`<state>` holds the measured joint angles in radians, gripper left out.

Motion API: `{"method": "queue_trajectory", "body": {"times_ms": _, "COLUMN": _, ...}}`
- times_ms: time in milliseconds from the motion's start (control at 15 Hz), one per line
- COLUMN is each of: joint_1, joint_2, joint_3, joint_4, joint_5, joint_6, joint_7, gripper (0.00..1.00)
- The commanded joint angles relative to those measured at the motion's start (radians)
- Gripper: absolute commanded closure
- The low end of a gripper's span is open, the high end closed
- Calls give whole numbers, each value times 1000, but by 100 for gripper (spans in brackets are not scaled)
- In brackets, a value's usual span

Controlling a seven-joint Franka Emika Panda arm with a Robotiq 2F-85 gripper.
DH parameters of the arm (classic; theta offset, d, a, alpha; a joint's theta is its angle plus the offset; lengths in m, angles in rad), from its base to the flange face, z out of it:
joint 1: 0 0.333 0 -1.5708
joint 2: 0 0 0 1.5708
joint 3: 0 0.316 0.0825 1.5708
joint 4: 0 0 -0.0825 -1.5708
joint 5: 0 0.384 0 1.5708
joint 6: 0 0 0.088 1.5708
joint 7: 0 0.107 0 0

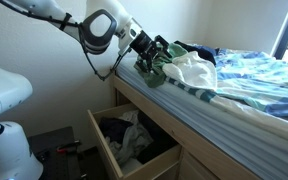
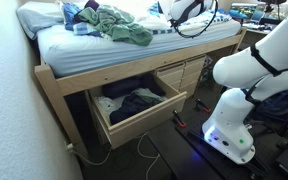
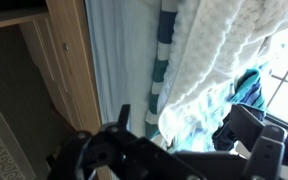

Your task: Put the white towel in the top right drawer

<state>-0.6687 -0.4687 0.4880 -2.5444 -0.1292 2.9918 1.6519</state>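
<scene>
I need to ease my gripper outward onto the white towel's near edge next, just outward of my gripper. The towel's near edge already shows between my open fingers.
The white towel lies crumpled on the bed among other clothes, near the bed's edge. In the wrist view it fills the upper right, bright and textured. My gripper hovers at the bed's edge right beside the towel, over a green garment. In the wrist view the gripper is open, its two dark fingers spread with the towel's lower edge between them. One drawer under the bed stands pulled out with dark and white clothes inside; it also shows in an exterior view.
The wooden bed frame runs below the striped mattress. A green garment pile and blue clothes lie on the bed. Closed drawers sit beside the open one. The robot base stands on a black table close to the bed.
</scene>
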Motion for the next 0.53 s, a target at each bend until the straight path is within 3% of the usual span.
{"method": "queue_trajectory", "body": {"times_ms": 0, "joint_1": 0, "joint_2": -1, "joint_3": 3, "joint_4": 0, "joint_5": 0, "joint_6": 0, "joint_7": 3, "gripper": 0}}
{"method": "queue_trajectory", "body": {"times_ms": 467, "joint_1": -69, "joint_2": 80, "joint_3": 82, "joint_4": 90, "joint_5": 18, "joint_6": 43, "joint_7": 128, "gripper": 0}}
